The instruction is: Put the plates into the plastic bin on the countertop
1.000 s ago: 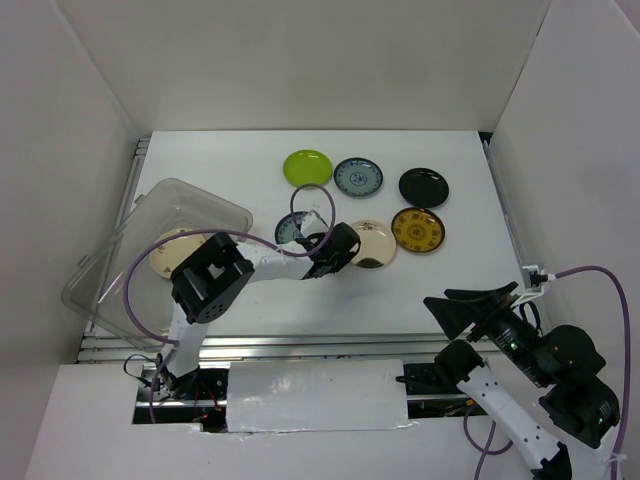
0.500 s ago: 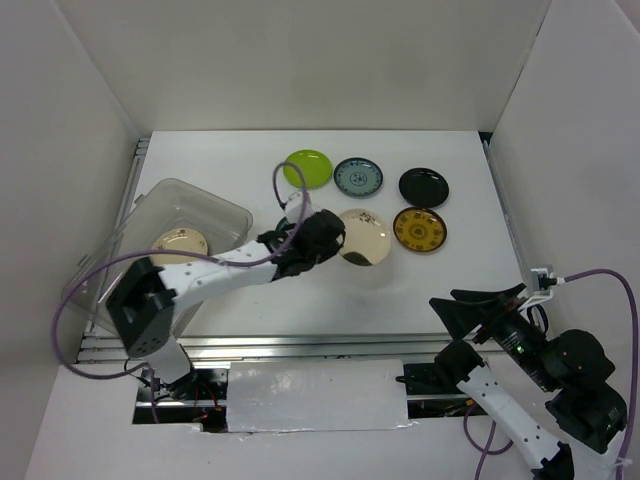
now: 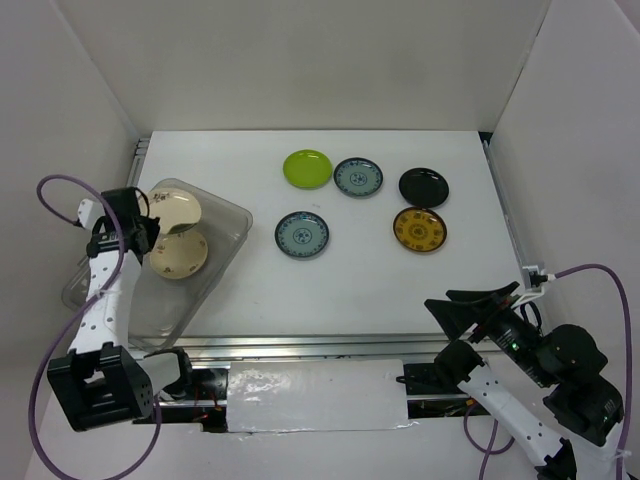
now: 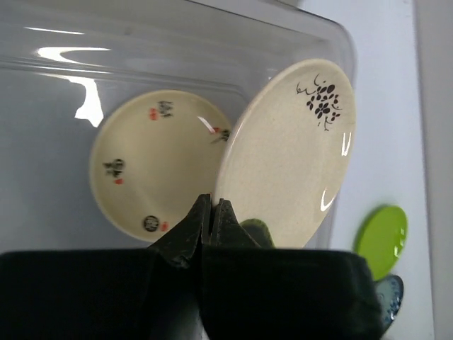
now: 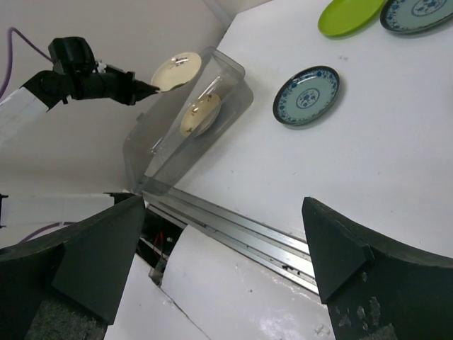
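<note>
Next, my left gripper moves back and down over the second cream plate in the bin to open, since the held plate hangs beyond that plate.
My left gripper [image 3: 148, 226] is shut on the rim of a cream plate [image 3: 178, 210] with a dark flower mark and holds it tilted over the clear plastic bin [image 3: 222, 212]. The held plate [image 4: 290, 149] shows right of centre in the left wrist view, pinched at my gripper [image 4: 212, 204]. A second cream plate [image 3: 180, 256] lies in the bin. On the countertop [image 3: 360, 290] lie a lime green plate [image 3: 307, 168], two blue-white plates [image 3: 358, 177] [image 3: 302, 234], a black plate [image 3: 423, 187] and a dark gold plate [image 3: 418, 229]. My right gripper [image 3: 482, 306] is open and empty at the near right edge. No third cream plate shows.
White walls stand close on the left, back and right. The bin sits tilted against the left wall, its near corner over the metal rail [image 3: 300, 345] at the table's front edge. The right wrist view shows the bin [image 5: 233, 78] and rail [image 5: 269, 230] from low down.
My left arm swung from the table's middle to the far left, carrying the cream plate over the bin. The blue-white plate it had covered now shows. The right arm stayed.
</note>
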`<state>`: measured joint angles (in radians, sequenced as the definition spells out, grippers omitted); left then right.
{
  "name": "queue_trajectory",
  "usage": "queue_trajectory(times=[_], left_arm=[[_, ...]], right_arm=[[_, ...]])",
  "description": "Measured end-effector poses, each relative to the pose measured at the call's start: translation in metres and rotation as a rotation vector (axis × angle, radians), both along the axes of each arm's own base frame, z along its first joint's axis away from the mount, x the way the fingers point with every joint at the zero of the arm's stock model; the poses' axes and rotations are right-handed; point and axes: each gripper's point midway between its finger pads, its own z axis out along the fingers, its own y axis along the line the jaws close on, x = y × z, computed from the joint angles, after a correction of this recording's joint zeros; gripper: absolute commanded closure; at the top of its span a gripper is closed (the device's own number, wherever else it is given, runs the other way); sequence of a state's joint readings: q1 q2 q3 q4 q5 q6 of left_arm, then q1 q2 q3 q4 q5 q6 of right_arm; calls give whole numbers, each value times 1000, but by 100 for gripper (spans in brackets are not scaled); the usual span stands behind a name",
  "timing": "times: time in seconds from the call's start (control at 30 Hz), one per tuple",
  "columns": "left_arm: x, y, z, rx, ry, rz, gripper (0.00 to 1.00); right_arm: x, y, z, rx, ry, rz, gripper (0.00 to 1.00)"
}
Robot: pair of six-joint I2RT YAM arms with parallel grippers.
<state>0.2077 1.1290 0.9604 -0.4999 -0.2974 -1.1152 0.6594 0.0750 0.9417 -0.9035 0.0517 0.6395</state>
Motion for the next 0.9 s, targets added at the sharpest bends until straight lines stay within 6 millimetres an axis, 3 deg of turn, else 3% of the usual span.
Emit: queue_trajectory(times=[0.13, 0.3, 0.33, 0.4, 0.43, 0.5, 0.53, 0.67, 0.73, 0.8, 0.9], left_arm=[[-22, 20, -27, -30, 87, 33, 100], [-32, 22, -55, -63, 173, 14, 100], [-33, 22, -60, -70, 189, 9, 96], [-36, 19, -67, -81, 206, -1, 77], [-38, 18, -70, -88, 210, -5, 47], [-41, 16, -70, -81, 212, -24, 1], [-42, 15, -68, -78, 207, -29, 1], [-45, 8, -44, -48, 158, -62, 1], [-40, -4, -18, -8, 95, -120, 1], [-31, -37, 17, 45, -13, -245, 1], [-28, -117, 65, 78, -189, -510, 1]], right_arm=[[0, 1, 0, 0, 1, 3, 0], [1, 2, -2, -2, 3, 5, 0], [1, 2, -2, -2, 5, 5, 0], [2, 2, -3, -3, 9, 5, 0], [2, 2, -3, -3, 9, 4, 0], [2, 3, -3, -3, 9, 5, 0], [2, 3, -3, -3, 8, 5, 0], [5, 5, -4, -6, 13, 8, 0], [6, 7, -5, -6, 14, 8, 0], [8, 8, -8, -7, 20, 8, 0], [12, 12, -12, -3, 30, 8, 0]])
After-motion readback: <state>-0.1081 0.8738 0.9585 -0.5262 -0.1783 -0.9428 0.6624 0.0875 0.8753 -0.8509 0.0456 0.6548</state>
